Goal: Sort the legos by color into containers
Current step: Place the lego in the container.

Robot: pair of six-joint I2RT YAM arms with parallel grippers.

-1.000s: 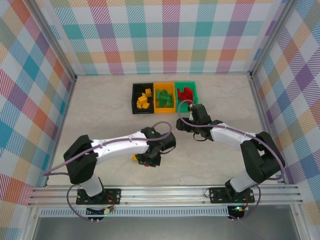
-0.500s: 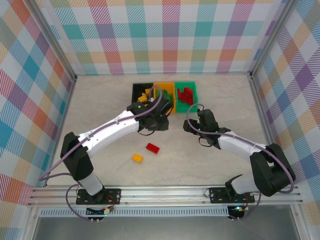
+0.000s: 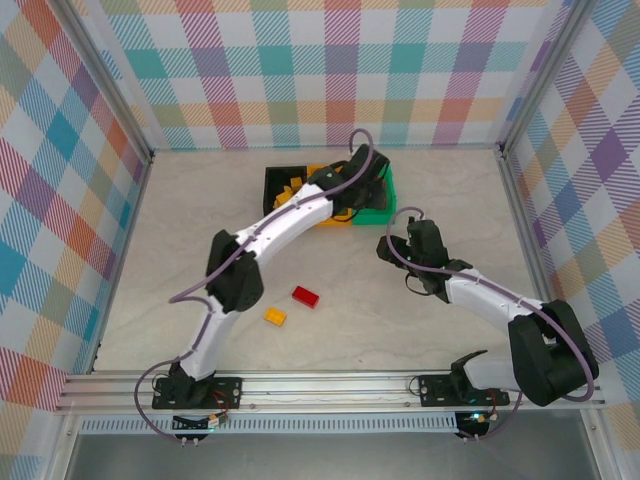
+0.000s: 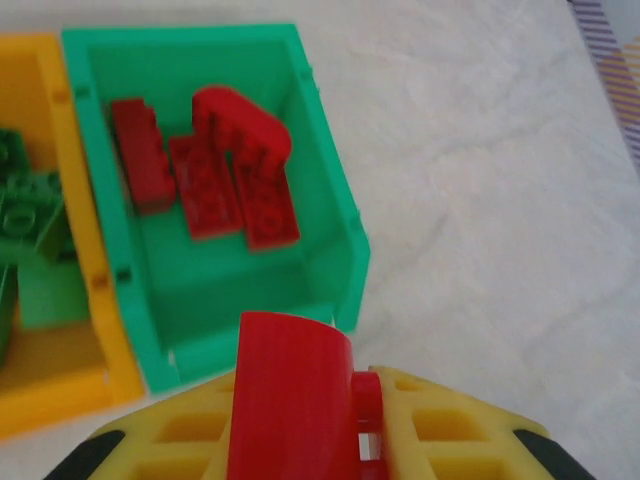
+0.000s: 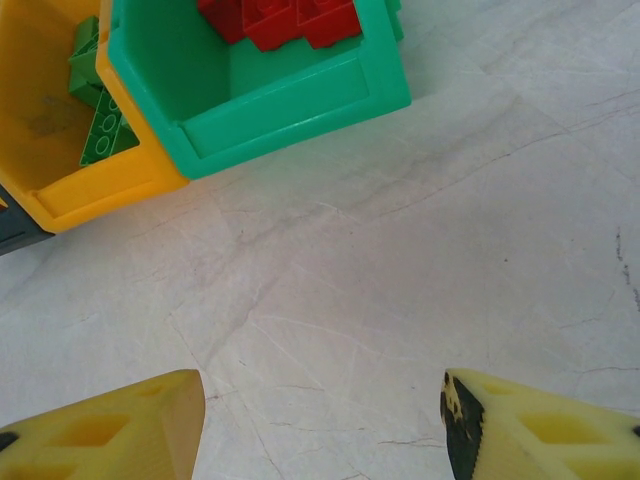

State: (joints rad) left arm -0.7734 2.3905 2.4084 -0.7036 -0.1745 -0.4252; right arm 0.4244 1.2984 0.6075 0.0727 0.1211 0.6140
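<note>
The green bin point(image 3: 385, 210) holding red legos sits below and just outward. My left gripper lowers outward over the green bin's bare bottom next and releases the matching lego.
My left gripper point(image 4: 320, 420) is shut on a red lego point(image 4: 290, 400) and hangs over the near edge of the green bin point(image 4: 330, 210), which holds several red legos point(image 4: 215, 170). Seen from above, the left gripper point(image 3: 362, 192) reaches over the green bin point(image 3: 385, 210). The orange-yellow bin point(image 5: 100, 190) beside it holds green legos point(image 5: 100, 120), and the black bin point(image 3: 272, 190) holds yellow legos. My right gripper point(image 5: 320, 420) is open over bare table, short of the green bin point(image 5: 300, 90). A red lego point(image 3: 306, 296) and a yellow-orange lego point(image 3: 275, 316) lie loose on the table.
The three bins sit in a row at the back middle of the marble-look table point(image 3: 200, 230). Checked walls close the table in on three sides. A metal rail point(image 3: 330, 385) runs along the near edge by the arm bases.
My left arm has lifted a red lego from the near table and swung far back to the green bin. The right gripper has drifted slightly right and stayed open.
</note>
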